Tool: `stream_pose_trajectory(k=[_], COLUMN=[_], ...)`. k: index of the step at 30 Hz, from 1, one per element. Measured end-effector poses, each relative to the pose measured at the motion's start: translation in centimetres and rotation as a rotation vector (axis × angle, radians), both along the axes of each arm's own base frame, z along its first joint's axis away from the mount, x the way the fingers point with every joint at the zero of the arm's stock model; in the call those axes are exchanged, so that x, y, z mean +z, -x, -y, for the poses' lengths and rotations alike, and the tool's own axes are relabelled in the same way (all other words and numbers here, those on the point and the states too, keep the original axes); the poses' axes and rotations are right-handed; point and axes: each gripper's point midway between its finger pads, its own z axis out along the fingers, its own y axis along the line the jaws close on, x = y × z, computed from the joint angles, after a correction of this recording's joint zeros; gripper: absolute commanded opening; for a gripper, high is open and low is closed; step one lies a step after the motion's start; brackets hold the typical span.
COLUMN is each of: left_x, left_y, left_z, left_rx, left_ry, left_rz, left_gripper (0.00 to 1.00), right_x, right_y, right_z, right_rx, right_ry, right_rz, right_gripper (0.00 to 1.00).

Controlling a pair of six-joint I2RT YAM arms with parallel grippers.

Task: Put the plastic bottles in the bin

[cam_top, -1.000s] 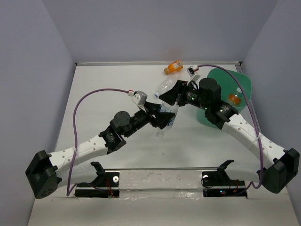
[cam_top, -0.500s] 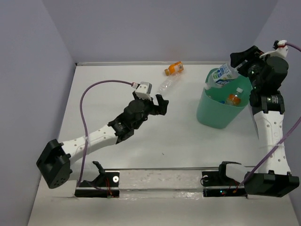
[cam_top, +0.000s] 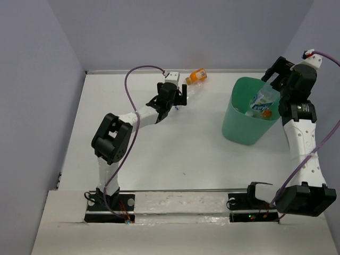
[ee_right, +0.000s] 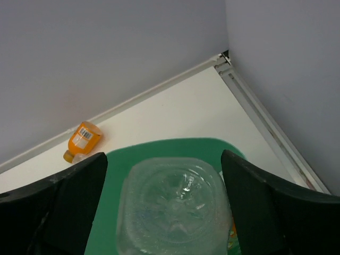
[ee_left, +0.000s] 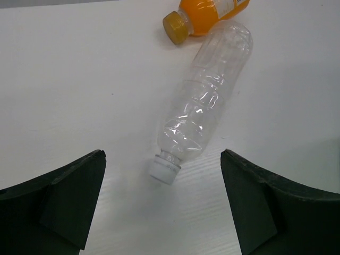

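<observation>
The clear bottle's shoulder [ee_left: 181, 137] lies slanted below the left gripper, so the robot will next lower that gripper past the white cap [ee_left: 163, 171] and turn its fingers square across the bottle to close.
A clear plastic bottle [ee_left: 204, 106] with a white cap [ee_left: 163, 171] lies on the white table at the back, cap toward my left gripper [ee_left: 162, 178]. That gripper is open, its fingers either side of the cap end without touching. An orange bottle [ee_left: 204, 13] lies just beyond it [cam_top: 196, 76]. In the top view the left gripper [cam_top: 172, 101] hides part of the clear bottle. My right gripper [cam_top: 276, 74] hovers open over the mint-green bin [cam_top: 241, 130]. A clear labelled bottle [cam_top: 261, 98] hangs neck-down in the bin mouth, its base [ee_right: 172, 207] between the spread fingers.
An orange bottle [cam_top: 264, 112] with a white cap lies inside the bin. Grey walls close the table at the back and both sides. The bin stands near the right wall. A metal rail [cam_top: 180, 202] carrying both arm bases runs along the near edge.
The left arm has reached from mid-table to the back, up to the clear bottle. The right gripper carried the labelled bottle over the bin and opened; the bottle now sits lower in the bin mouth.
</observation>
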Motion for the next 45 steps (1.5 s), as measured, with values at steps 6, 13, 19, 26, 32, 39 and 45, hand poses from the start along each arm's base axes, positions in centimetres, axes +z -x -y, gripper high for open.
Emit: stream_pose_trajectory(k=[6, 13, 19, 26, 32, 39, 45], left_x=[-2.0, -3.2, -7.1, -10.2, -10.4, -5.2, 8.2], left_y=[-2.8, -6.1, -6.8, -5.8, -4.4, 3.1, 10.3], left_z=[2.2, 5.2, 6.6, 6.9, 6.3, 3.5, 4.3], left_rx=[-0.094, -0.196, -0.268, -0.306, -0.305, -0.313, -0.409], left_ry=[-0.056, -0.101, -0.140, -0.166, -0.153, 0.015, 0.273], left_rz=[-0.027, -0.014, -0.086, -0.160, -0.161, -0.154, 0.078], left_gripper=[0.99, 0.99, 0.92, 0.47, 0.40, 0.37, 0.38], right_x=[-0.5, 1.8, 2.1, 0.0, 0.1, 0.5, -2.7], right_y=[0.2, 2.3, 3.3, 3.7, 5.4, 8.2, 9.0], right_z=[-0.8, -5.1, -9.9, -14.5, -17.2, -18.8, -22.1], right_rx=[0.053, 0.233, 0.393, 0.516, 0.598, 0.694, 0.822], right_ry=[0.010, -0.038, -0.067, -0.085, -0.101, -0.150, -0.227], right_rz=[-0.030, 0.047, 0.064, 0.016, 0.024, 0.063, -0.015], right_gripper=[1.00, 1.00, 0.99, 0.94, 0.94, 0.97, 1.00])
